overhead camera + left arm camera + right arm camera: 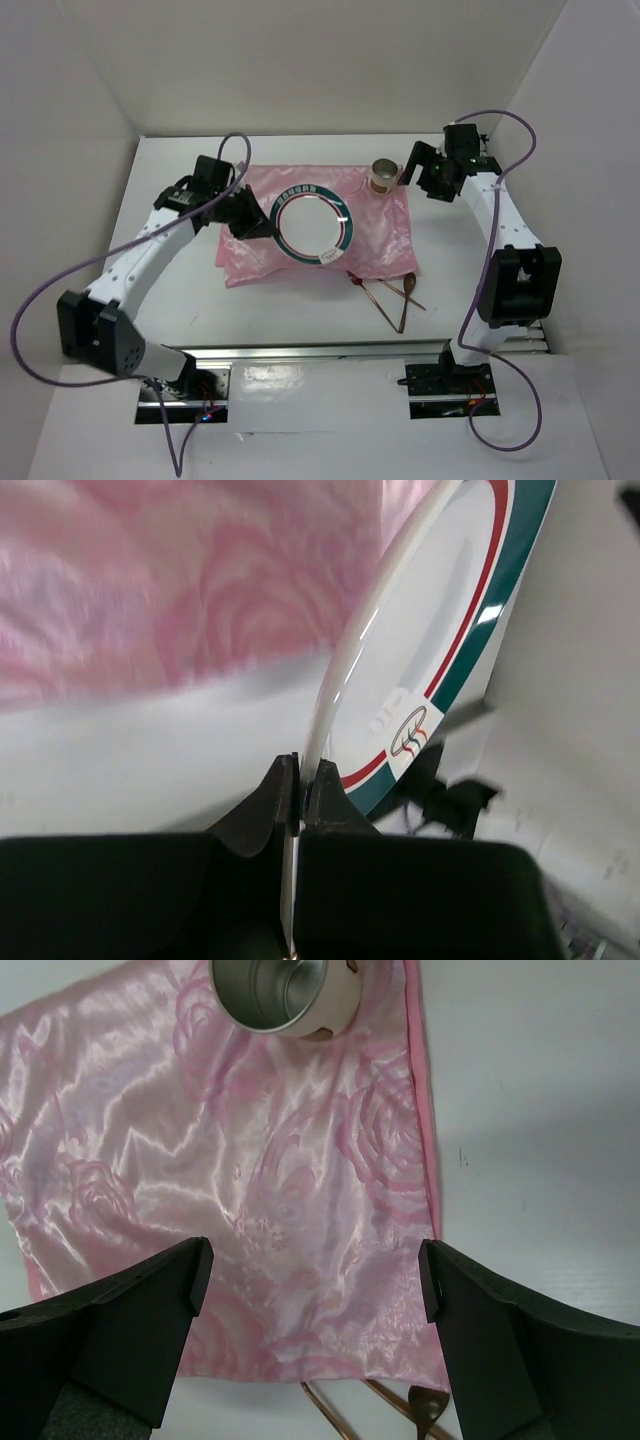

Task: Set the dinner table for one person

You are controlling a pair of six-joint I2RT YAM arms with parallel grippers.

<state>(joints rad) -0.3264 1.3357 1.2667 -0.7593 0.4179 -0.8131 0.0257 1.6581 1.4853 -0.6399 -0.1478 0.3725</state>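
The pink placemat spreads below and outward of my closed left fingers. My left gripper needs to move outward and down to release the plate's rim.
A white plate (313, 224) with a green and red rim is over the shiny pink placemat (380, 245) on the white dinner table (290, 325). My left gripper (262, 226) is shut on the plate's left rim; in the left wrist view the rim (335, 680) runs between the closed fingertips (300, 780). A metal-lined cup (384, 176) stands on the placemat's far right corner. My right gripper (413, 172) is open and empty just right of the cup; its wrist view shows it (312, 1275) above the placemat (250, 1160) with the cup (285, 995) ahead.
A brown spoon (407, 298) and copper-coloured chopsticks (375, 295) lie crossed on the table in front of the placemat's near right corner; the spoon's bowl (422, 1405) shows in the right wrist view. Silver rails (330, 350) edge the near side. White walls enclose the table.
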